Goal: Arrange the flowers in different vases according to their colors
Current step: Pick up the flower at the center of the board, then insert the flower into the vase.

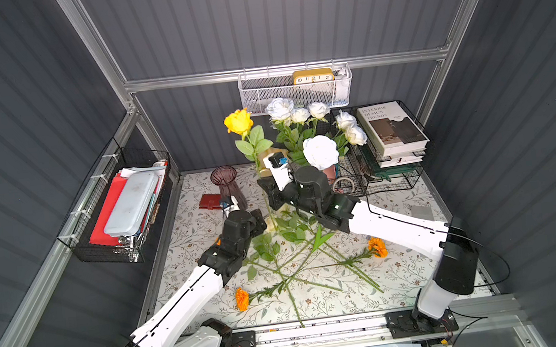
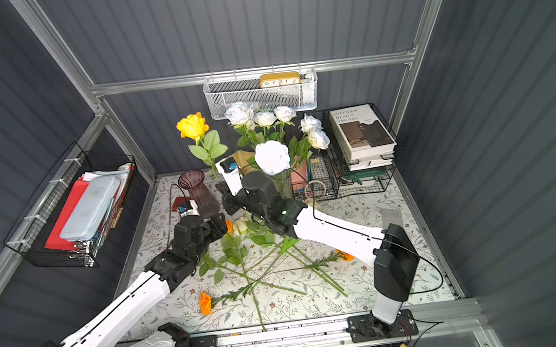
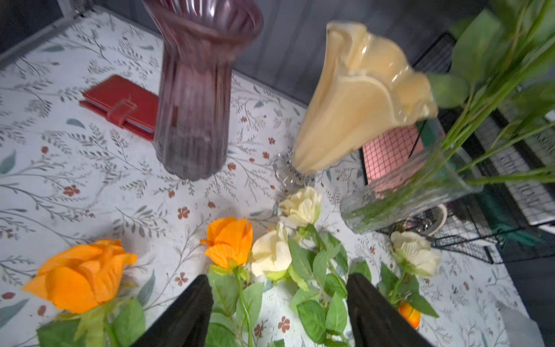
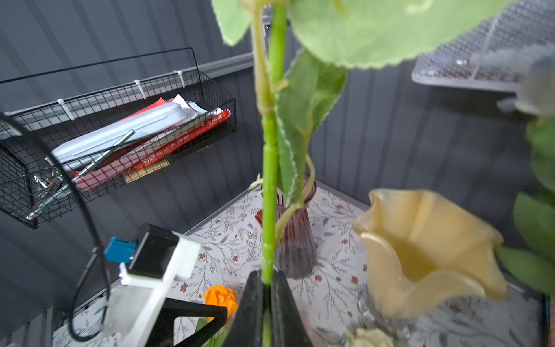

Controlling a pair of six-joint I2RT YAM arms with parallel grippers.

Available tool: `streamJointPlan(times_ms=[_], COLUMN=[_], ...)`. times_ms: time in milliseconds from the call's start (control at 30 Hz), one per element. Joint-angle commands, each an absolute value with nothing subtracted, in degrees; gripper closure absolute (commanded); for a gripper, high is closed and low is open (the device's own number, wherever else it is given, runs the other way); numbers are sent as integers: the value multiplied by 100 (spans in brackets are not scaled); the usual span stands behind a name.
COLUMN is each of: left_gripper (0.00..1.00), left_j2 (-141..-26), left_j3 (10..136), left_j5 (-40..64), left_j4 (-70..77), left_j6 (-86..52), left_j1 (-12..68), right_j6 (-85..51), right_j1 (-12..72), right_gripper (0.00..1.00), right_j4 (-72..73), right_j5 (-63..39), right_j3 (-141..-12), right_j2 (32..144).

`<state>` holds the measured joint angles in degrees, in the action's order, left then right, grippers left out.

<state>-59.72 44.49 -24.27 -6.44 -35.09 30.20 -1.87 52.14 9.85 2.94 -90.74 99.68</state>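
The right gripper lifts next and moves outward over the cream-yellow vase's wavy opening (image 1: 271,151) (image 4: 417,257), as that opening stands outward of it. Then it lowers and frees the yellow rose's stem.
My right gripper (image 4: 267,279) is shut on the green stem (image 4: 270,180) of a yellow rose (image 1: 238,121). It holds the rose upright, beside the cream-yellow wavy-rimmed vase (image 4: 420,249) and in front of the ribbed purple vase (image 1: 224,181). My left gripper (image 3: 279,282) stands open low over flowers lying on the cloth, with leaves and a thin stem under the gap. Ahead of it lie two orange roses (image 3: 81,273) and cream roses (image 3: 270,252). White roses (image 1: 320,150) stand in the clear glass vase (image 3: 405,195). Two orange marigolds (image 1: 242,299) lie nearer the front.
A red wallet (image 3: 120,105) lies left of the purple vase. Crossed stems (image 1: 297,267) cover the middle of the cloth. A wire rack with books (image 1: 391,127) fills the back right. A white mesh basket (image 1: 296,89) hangs on the back wall and a black wire basket (image 1: 121,205) on the left wall.
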Motion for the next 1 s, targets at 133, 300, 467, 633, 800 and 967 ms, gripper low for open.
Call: streamJointPlan(times_ms=[133,300,467,633,800,967], left_gripper=[25,25,25,25,24,23], left_j2=[-5654,-5503,-5414,-5405,-5387,-5396], left_j3=[4650,4623,4634,4565,4474,4425], left_j5=[-2358,-2344,-2303,-2251,-2178,-2151], left_j4=[-1089,-1108,-1157,-1092,-1011,-979], left_j6=[-3130,-3173,-3156,-3156,-3173,-3163], left_j1=[2759,2742,2734,2725,2725,2723], right_j6=[1092,1852,2044,1995,2285,2358], right_j1=[5229,5121,4935,4720,4561,4515], right_gripper=[100,100,100,100,100,100], right_j4=[1318,1106,982,711,1317,1606], right_j5=[860,1465,1598,1683,1769,1625], right_j3=[-10696,-11974,-12712,-13044,-12694,-12525], right_j2=[10837,11608,12027,12387,12623,12761])
